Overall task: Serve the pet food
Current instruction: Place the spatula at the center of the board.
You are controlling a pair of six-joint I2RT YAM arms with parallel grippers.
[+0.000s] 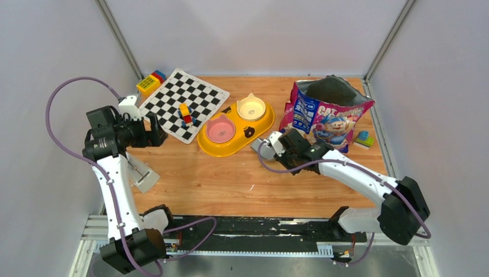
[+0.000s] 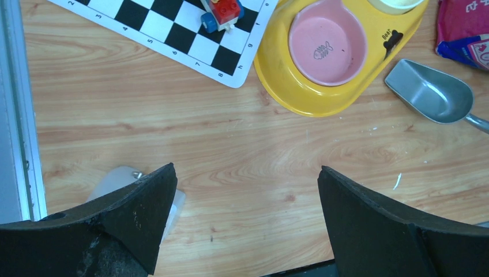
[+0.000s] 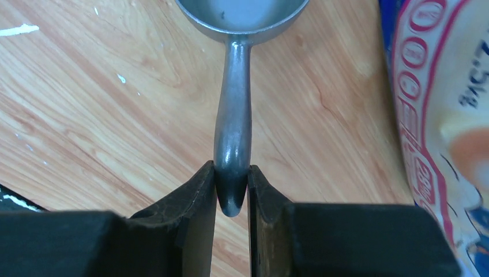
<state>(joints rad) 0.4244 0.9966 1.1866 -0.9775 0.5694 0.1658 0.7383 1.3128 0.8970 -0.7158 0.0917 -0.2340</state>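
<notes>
My right gripper pulls the scoop's handle (image 3: 233, 127) back and releases it on the bare wood next, since that clear part of the wood lies back from my gripper.
A glossy blue-and-pink cat bag (image 1: 323, 115) stands open at the back right; its mouth is dark, and I cannot make out pet food pellets in it. My right gripper (image 3: 232, 184) is shut on the end of the grey scoop's handle (image 3: 233, 127). The empty scoop (image 1: 256, 145) lies flat on the table between the bag (image 3: 444, 115) and the yellow double-bowl feeder (image 1: 230, 141). The pink bowl (image 2: 327, 43) and the cream bowl (image 1: 251, 108) hold nothing. My left gripper (image 2: 247, 170) hangs wide open over bare wood left of the feeder (image 2: 277, 75), holding nothing.
A checkered board (image 1: 184, 104) with a small toy brick car (image 1: 185, 113) lies at the back left. A yellow block (image 1: 149, 84) sits behind it. A green-and-blue block (image 1: 364, 138) lies right of the bag. A white object (image 1: 144, 176) rests near the left arm. Walls close in the table.
</notes>
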